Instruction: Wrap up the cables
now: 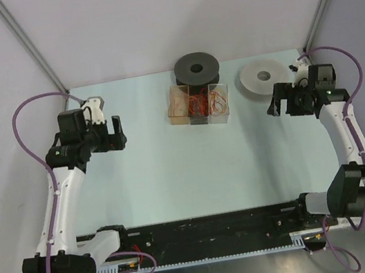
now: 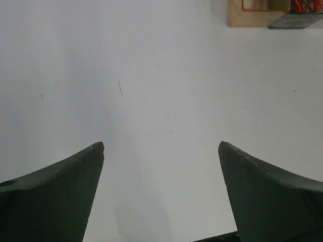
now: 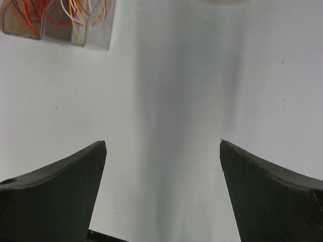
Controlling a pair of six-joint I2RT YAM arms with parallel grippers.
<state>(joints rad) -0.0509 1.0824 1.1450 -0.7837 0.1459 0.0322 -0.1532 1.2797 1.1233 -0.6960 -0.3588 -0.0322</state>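
Note:
Next, my right gripper should tilt level while moving down and outward onto the pale grey spool disc's near rim, because that rim lies clear of the box.
No long, pale whitish-pink cable shows loose on the table in any view. Thin red, orange and a few pale wires lie coiled in a clear compartment box at the back middle. The wires also show in the right wrist view. My left gripper hovers left of the box, open and empty, with bare table between its fingers. My right gripper hovers right of the box, open and empty.
A black spool stands just behind the box. A pale grey spool disc lies at the back right, close to my right gripper. A corner of the box shows in the left wrist view. Grey walls enclose the table.

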